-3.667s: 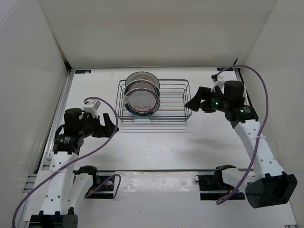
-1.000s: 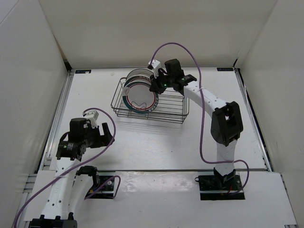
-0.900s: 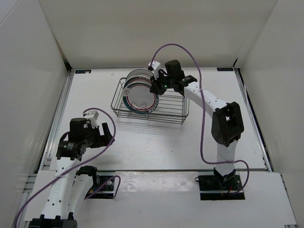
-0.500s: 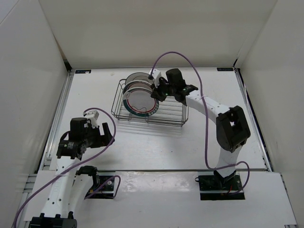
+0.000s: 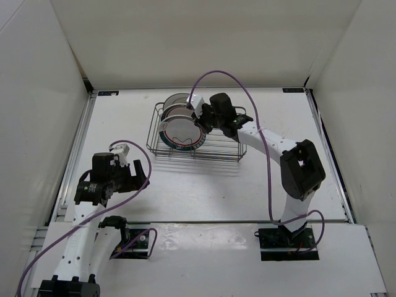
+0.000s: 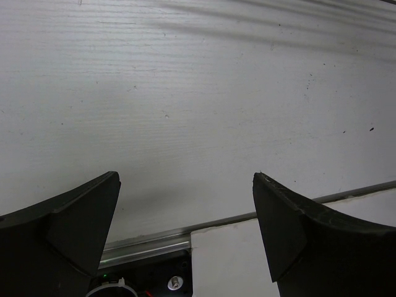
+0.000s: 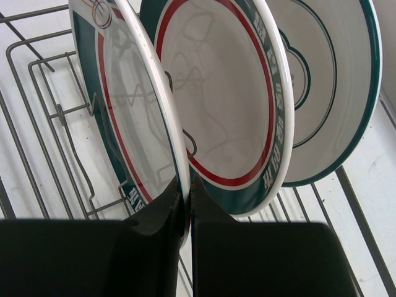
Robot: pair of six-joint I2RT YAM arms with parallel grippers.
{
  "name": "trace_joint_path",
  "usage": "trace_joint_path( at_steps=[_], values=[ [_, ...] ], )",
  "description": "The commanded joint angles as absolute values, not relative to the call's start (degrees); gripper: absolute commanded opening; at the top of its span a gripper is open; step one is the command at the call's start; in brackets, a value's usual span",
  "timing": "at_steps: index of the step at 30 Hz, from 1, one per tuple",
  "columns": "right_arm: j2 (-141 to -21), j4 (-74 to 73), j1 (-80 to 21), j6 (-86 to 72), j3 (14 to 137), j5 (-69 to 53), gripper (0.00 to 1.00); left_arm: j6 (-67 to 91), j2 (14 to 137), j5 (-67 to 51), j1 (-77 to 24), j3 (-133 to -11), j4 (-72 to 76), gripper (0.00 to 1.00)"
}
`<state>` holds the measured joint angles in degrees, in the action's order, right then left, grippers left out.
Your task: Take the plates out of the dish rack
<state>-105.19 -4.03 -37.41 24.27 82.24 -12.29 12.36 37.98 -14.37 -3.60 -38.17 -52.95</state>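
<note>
My right gripper should lift the plate off the wires, then lower it flat onto the bare tabletop in front of the rack and release it, since that tabletop is below and back.
The dish rack, a grey wire basket, stands at the back middle of the table. Three plates stand upright at its left end. The front plate, white with a teal rim and red ring, is pinched at its rim by my right gripper. In the right wrist view the gripper is shut on that plate's thin edge. Behind it stand a second teal and red plate and a third, teal-edged one. My left gripper hovers open over bare table, nothing between its fingers.
Rack wires run under and beside the held plate. A metal rail crosses the table's near edge below the left gripper. White walls enclose the table on the left, back and right.
My right gripper has moved left and down to the front plate's rim and closed on it. The rack has shifted slightly. The left arm has come down a little.
</note>
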Motion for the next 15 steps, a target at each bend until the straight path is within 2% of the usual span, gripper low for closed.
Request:
trace_joint_path(
  at_steps=[1, 15],
  values=[
    [-102.66, 1.93, -37.00, 28.48, 80.34, -5.45, 0.00, 12.39, 37.97, -14.94, -3.78, -38.05, -52.82, 1.00],
    [-94.83, 3.69, -38.41, 31.03, 79.19, -2.81, 0.00, 12.48, 37.88, -15.29, -3.69, -37.97, -52.73, 1.00]
  ],
)
